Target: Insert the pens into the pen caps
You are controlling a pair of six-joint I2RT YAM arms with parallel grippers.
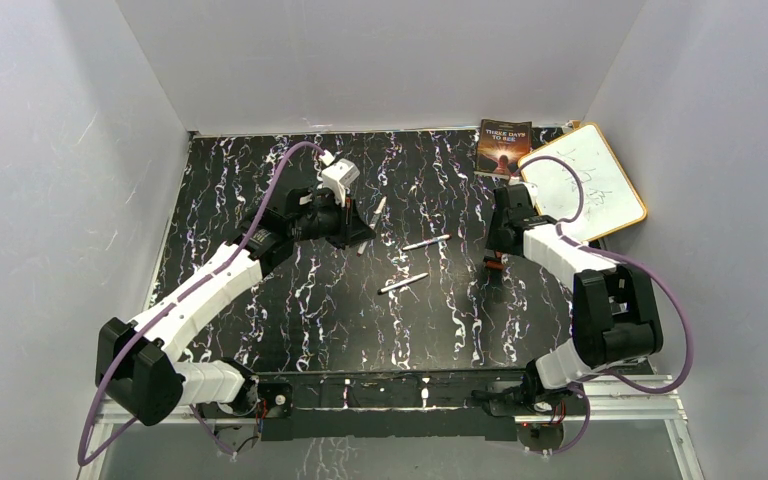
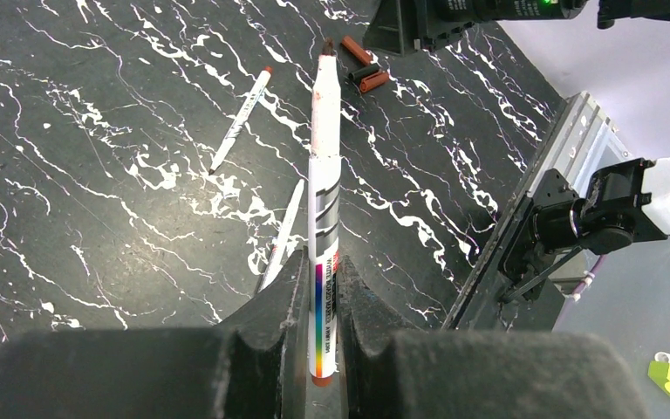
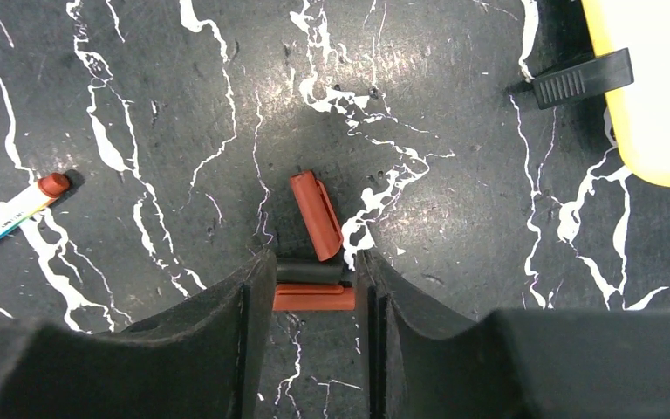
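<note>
The right gripper moves down and slightly away from my base next, onto the far red cap.
My left gripper [image 2: 323, 262] is shut on a white pen [image 2: 324, 192], which juts from the jaws with its dark tip pointing towards the caps. From above, this gripper [image 1: 352, 226] and its pen [image 1: 372, 218] are at the mat's back left. Two more pens [image 1: 426, 242] [image 1: 403, 283] lie mid-mat. My right gripper [image 3: 314, 262] hangs low over three pen caps. A black cap [image 3: 310, 271] and a red cap [image 3: 314, 298] lie crosswise between its parted fingers. Another red cap [image 3: 317, 214] lies just beyond them.
A whiteboard with a yellow frame [image 1: 585, 182] and a book [image 1: 503, 147] sit at the back right. The board's black clip [image 3: 580, 78] lies close to my right gripper. One loose pen's end [image 3: 17, 209] shows left of the caps. Grey walls enclose the mat.
</note>
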